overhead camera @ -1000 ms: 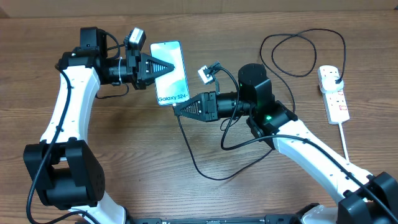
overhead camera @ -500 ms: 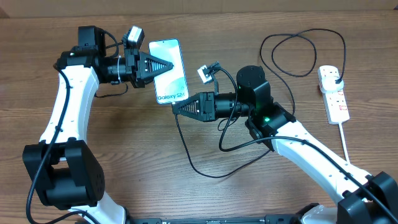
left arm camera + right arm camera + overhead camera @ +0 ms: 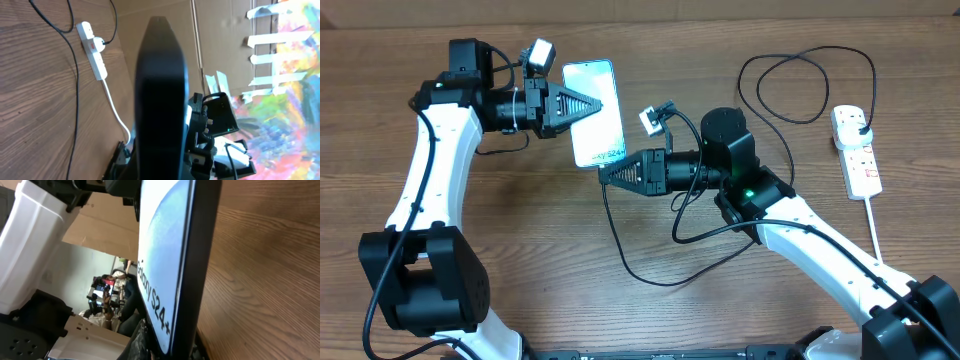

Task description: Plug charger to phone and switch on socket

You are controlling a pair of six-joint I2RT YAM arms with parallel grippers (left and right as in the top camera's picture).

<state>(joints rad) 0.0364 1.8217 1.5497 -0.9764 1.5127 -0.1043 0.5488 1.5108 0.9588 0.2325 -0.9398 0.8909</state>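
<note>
The robot's right gripper has bare tabletop below it and to its right in the overhead view, so it needs to move there from the phone [image 3: 605,140], tilting down and lowering to release.
My left gripper [image 3: 592,104] is shut on the phone [image 3: 605,140] and holds it above the table, tilted, screen up. In the left wrist view the phone's black back [image 3: 160,100] fills the middle, between the jaws [image 3: 160,167]. My right gripper [image 3: 604,172] is at the phone's lower end, and the charger cable [image 3: 658,285] runs out of its tip. In the right wrist view the phone [image 3: 160,255] stands just in front of the jaws [image 3: 170,350]. The connector tip is hidden. The socket [image 3: 860,160] lies at the far right with the charger's white plug [image 3: 860,125] in it.
The charger cable loops across the table below my right arm and coils at the back right. It shows in the left wrist view [image 3: 76,100], as does the socket [image 3: 97,60]. The socket's thick white cord [image 3: 875,225] runs toward the front right edge.
My left gripper has shifted slightly right and tilted the phone, so the screen text is harder to read. The right gripper has stayed at the phone's lower end.
</note>
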